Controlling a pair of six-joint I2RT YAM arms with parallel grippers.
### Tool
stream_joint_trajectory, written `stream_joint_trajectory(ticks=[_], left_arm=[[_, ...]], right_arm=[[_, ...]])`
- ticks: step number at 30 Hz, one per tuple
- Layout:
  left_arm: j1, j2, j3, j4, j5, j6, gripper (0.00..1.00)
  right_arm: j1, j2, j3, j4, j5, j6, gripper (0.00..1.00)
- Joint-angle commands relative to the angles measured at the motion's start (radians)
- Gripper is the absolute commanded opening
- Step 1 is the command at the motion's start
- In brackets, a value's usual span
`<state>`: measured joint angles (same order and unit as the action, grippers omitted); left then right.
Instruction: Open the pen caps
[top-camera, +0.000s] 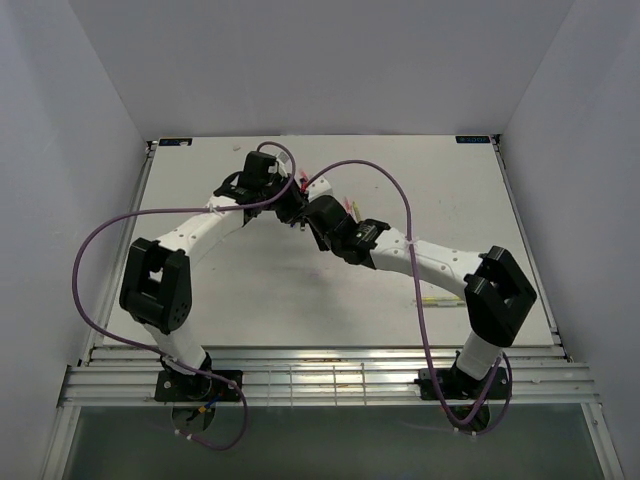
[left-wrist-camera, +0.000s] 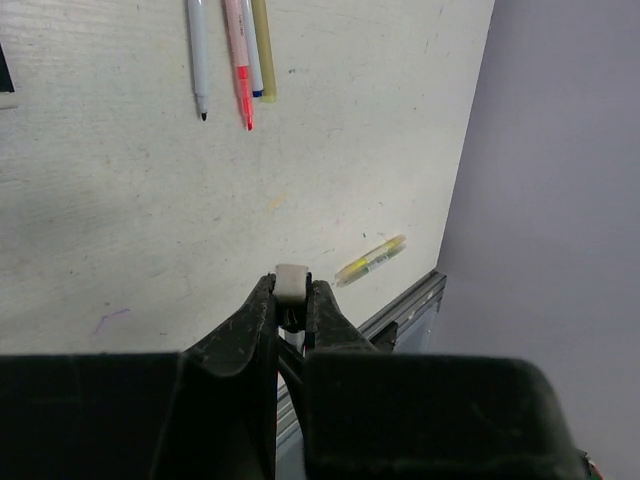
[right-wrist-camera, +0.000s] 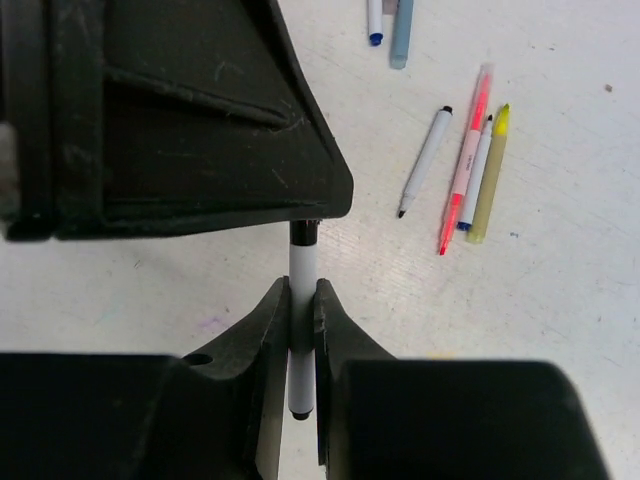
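Observation:
The right gripper moves away from my left gripper and toward the right in the top view next, lowering the white pen beside the yellow pen, among the loose uncapped pens.
My right gripper (right-wrist-camera: 302, 295) is shut on a white pen (right-wrist-camera: 302, 270) with black ends and holds it above the table. The pen's upper black part (right-wrist-camera: 304, 233) runs up into my left gripper (top-camera: 293, 203), which fills the top left of the right wrist view. In the left wrist view my left gripper (left-wrist-camera: 291, 292) is shut on a whitish stub (left-wrist-camera: 291, 281), the pen's cap end. The two grippers meet tip to tip at the table's middle back, the right gripper (top-camera: 316, 214) to the right.
Loose uncapped pens lie side by side: a white one (right-wrist-camera: 424, 162), a pink one (right-wrist-camera: 464, 170), a white-blue one (right-wrist-camera: 476, 175) and a yellow one (right-wrist-camera: 489, 178). Two bluish pens (right-wrist-camera: 388, 22) lie farther off. A yellow pen (left-wrist-camera: 370, 260) lies near the table's edge rail (left-wrist-camera: 410, 305).

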<state>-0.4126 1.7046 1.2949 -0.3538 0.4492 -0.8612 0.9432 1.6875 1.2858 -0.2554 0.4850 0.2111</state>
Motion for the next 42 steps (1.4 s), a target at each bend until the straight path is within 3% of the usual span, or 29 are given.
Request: stream_joint_trajectory(ticks=[1, 2, 3, 6, 10, 12, 15, 17, 19, 20, 22, 23, 25, 26, 32, 42], left_arm=[[0.073, 0.02, 0.112, -0.001, 0.038, 0.034, 0.0], [0.083, 0.021, 0.109, 0.019, 0.06, 0.05, 0.0], [0.103, 0.01, 0.098, 0.082, 0.106, 0.062, 0.0], [0.135, -0.042, -0.012, 0.255, 0.173, 0.087, 0.0], [0.144, -0.172, -0.163, 0.39, 0.198, 0.105, 0.0], [0.149, -0.21, -0.233, 0.41, 0.195, 0.137, 0.0], [0.159, -0.269, -0.281, 0.386, 0.146, 0.182, 0.0], [0.164, -0.292, -0.279, 0.339, 0.055, 0.195, 0.0], [0.17, -0.29, -0.237, 0.189, -0.051, 0.191, 0.0], [0.172, -0.284, -0.215, 0.132, -0.169, 0.18, 0.0], [0.189, -0.252, -0.157, -0.005, -0.257, 0.114, 0.0], [0.198, -0.238, -0.143, -0.036, -0.274, 0.09, 0.0], [0.221, -0.208, -0.128, -0.042, -0.245, 0.048, 0.0], [0.224, -0.197, -0.126, -0.034, -0.232, 0.05, 0.0], [0.233, -0.117, -0.111, -0.045, -0.268, 0.157, 0.0], [0.236, 0.116, 0.02, -0.083, -0.316, 0.321, 0.0]], right_arm=[[-0.027, 0.008, 0.007, -0.082, 0.094, -0.055, 0.08], [-0.044, -0.005, -0.005, -0.061, 0.013, -0.056, 0.08], [-0.066, -0.021, -0.028, 0.015, -0.192, -0.064, 0.08], [-0.13, -0.087, -0.132, 0.149, -0.461, -0.056, 0.08], [-0.228, -0.114, -0.209, 0.224, -0.705, -0.029, 0.08], [-0.265, -0.118, -0.242, 0.283, -0.884, 0.029, 0.08], [-0.303, -0.127, -0.316, 0.407, -1.0, 0.115, 0.08], [-0.3, -0.129, -0.325, 0.395, -0.962, 0.114, 0.08], [-0.297, -0.127, -0.319, 0.346, -0.883, 0.093, 0.08], [-0.287, -0.13, -0.313, 0.264, -0.691, 0.076, 0.08], [-0.201, -0.137, -0.263, 0.147, -0.381, 0.024, 0.08], [-0.17, -0.137, -0.249, 0.078, -0.101, 0.014, 0.08], [-0.135, -0.132, -0.229, 0.045, 0.038, 0.01, 0.08], [-0.142, -0.137, -0.23, 0.045, 0.041, 0.011, 0.08], [-0.34, -0.091, -0.197, 0.076, -0.296, 0.027, 0.08], [-0.52, 0.066, -0.059, 0.094, -0.473, -0.024, 0.08]])
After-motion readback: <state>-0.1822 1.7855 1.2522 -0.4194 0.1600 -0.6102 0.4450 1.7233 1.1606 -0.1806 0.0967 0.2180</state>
